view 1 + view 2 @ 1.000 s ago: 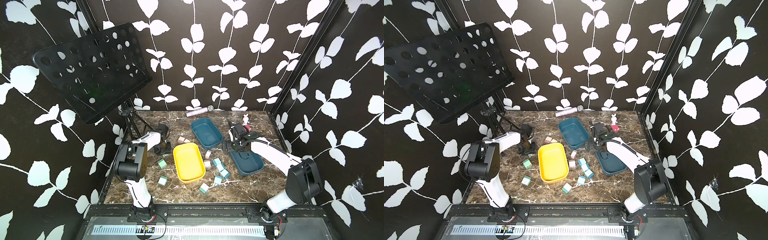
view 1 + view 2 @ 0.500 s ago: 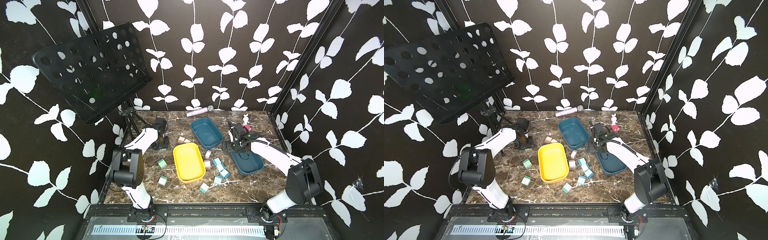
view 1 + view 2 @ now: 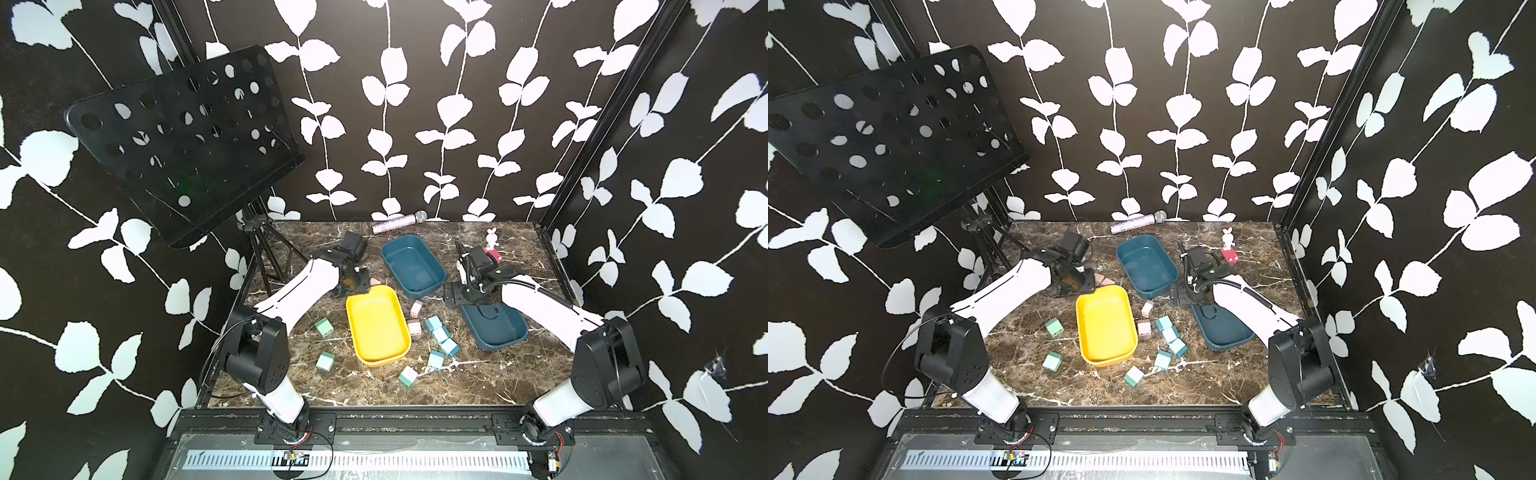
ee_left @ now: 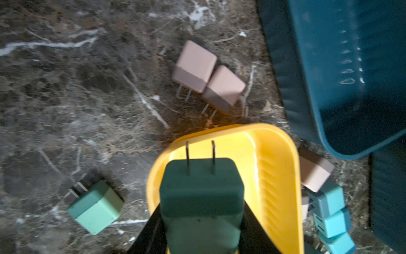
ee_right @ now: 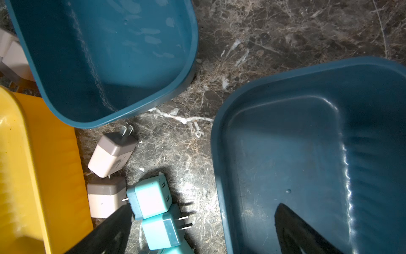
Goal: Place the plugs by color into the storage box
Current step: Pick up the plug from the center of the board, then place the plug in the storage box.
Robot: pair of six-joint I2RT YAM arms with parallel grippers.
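Observation:
My left gripper is above the far end of the yellow box with the mint green plug (image 4: 201, 198). It should lower the plug inside the yellow box's rim and release it where the bottom is clear.
My left gripper (image 4: 202, 222) is shut on a mint green plug (image 4: 201, 198), prongs pointing away, held over the far end of the yellow box (image 4: 272, 171). In a top view that gripper (image 3: 359, 286) is at the yellow box's (image 3: 376, 328) back edge. Two pink-beige plugs (image 4: 194, 66) lie just beyond. My right gripper (image 5: 203, 231) is open and empty, spanning the right teal box's (image 5: 296, 165) rim and the light blue plugs (image 5: 149, 198). Several plugs lie loose around the yellow box: green (image 3: 323, 328), blue (image 3: 439, 333), pink-beige (image 3: 414, 327). All three boxes look empty.
A second teal box (image 3: 411, 264) stands at the back centre. A black music stand (image 3: 183, 141) on tripod legs (image 3: 266, 257) crowds the back left. A microphone (image 3: 399, 222) lies along the back wall. A red block with a white rabbit figure (image 3: 492, 249) stands at the back right.
My left arm has lifted from the left side of the table and swung right to the yellow box's far end with the green plug. The right arm has not moved.

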